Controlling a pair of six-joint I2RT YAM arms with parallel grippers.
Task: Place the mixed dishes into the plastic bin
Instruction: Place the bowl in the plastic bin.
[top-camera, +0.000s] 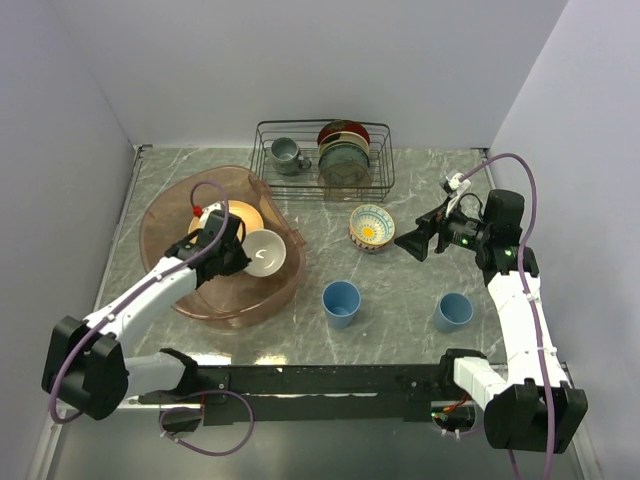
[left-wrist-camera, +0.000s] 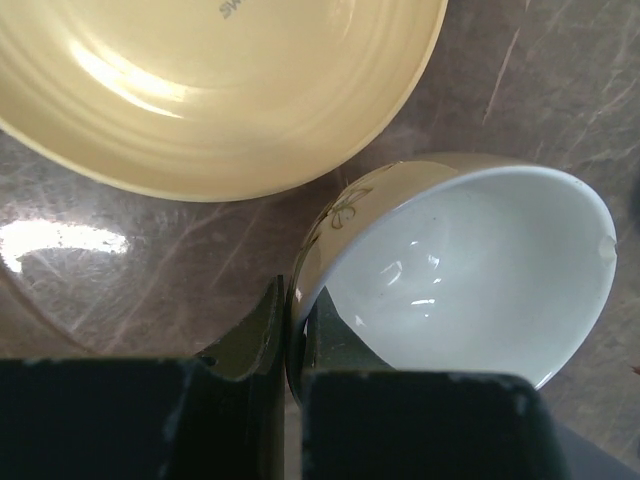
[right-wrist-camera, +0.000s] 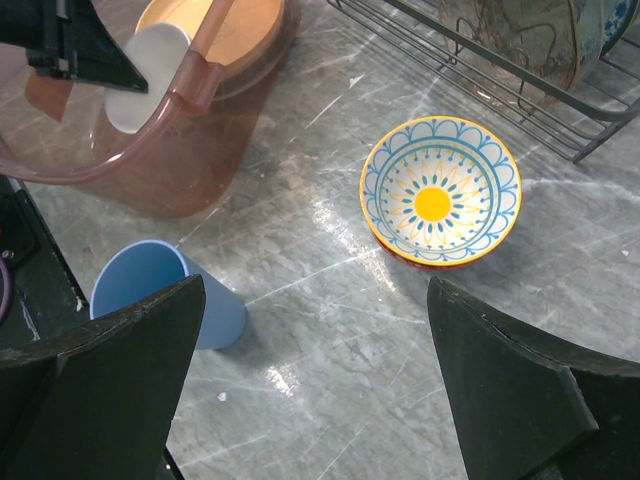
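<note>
Bare bin bottom shows beside the yellow-orange plate. The cream bowl should next be lowered by my left gripper toward the side of the bin nearest the cups and released.
The pinkish translucent plastic bin (top-camera: 160, 215) sits at the left with a yellow-orange plate (top-camera: 240, 214) inside. My left gripper (top-camera: 236, 256) reaches into it, shut on the rim of the cream bowl (top-camera: 266, 252). In the left wrist view the bowl (left-wrist-camera: 470, 270) is tilted beside the plate (left-wrist-camera: 220, 90), its rim pinched in my gripper (left-wrist-camera: 290, 312). My right gripper (top-camera: 415, 243) hovers open and empty over the table (right-wrist-camera: 315, 292). Near it are the blue-and-yellow-patterned bowl (top-camera: 372, 227) (right-wrist-camera: 440, 190) and two light-blue cups (top-camera: 341, 302) (top-camera: 453, 311). One cup (right-wrist-camera: 140, 278) is by its left finger.
A black wire rack (top-camera: 322, 160) stands at the back, holding a grey mug (top-camera: 288, 155) and upright dark plates (top-camera: 344, 155). Its corner shows in the right wrist view (right-wrist-camera: 520, 90). Walls close in on three sides of the marble table.
</note>
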